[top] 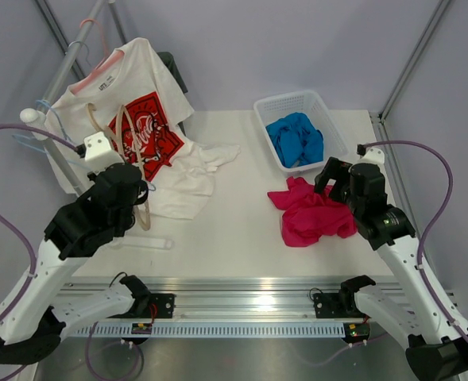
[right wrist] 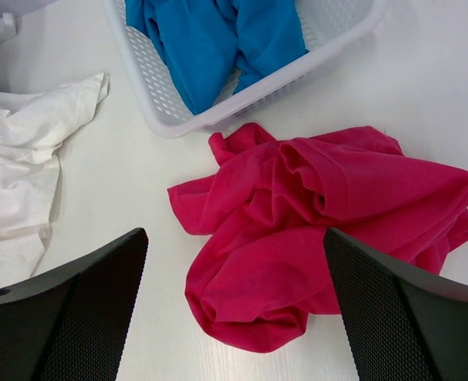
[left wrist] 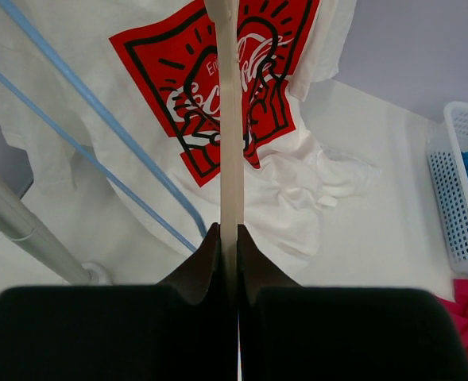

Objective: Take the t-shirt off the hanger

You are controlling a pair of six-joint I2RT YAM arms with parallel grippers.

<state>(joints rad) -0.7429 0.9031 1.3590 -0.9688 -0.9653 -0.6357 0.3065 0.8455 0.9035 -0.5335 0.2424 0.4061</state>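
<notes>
The beige hanger (top: pixel 145 213) is already bare, so the left gripper will go up, move outward, bring the hanger onto the metal bar (top: pixel 56 82) beside the white t-shirt and let go of it.
The magenta-red t-shirt (top: pixel 313 213) lies crumpled on the table at the right, off the hanger; it also fills the right wrist view (right wrist: pixel 321 214). My right gripper (top: pixel 329 181) is open and empty, hovering well above the shirt (right wrist: pixel 235 238). The beige wooden hanger (top: pixel 145 213) is bare and held at the left, in front of the hanging white shirt. My left gripper (top: pixel 138 178) is shut on it; in the left wrist view the jaws (left wrist: pixel 229 238) clamp the hanger's beige bar (left wrist: pixel 230 143), which runs straight up the frame.
A white t-shirt with a red print (top: pixel 142 119) hangs from a pink hanger on the metal rail (top: pixel 75 55) at the back left, its hem on the table. Blue wire hangers (left wrist: pixel 98 151) hang beside it. A white basket (top: pixel 277 107) holds blue cloth (top: pixel 297 139).
</notes>
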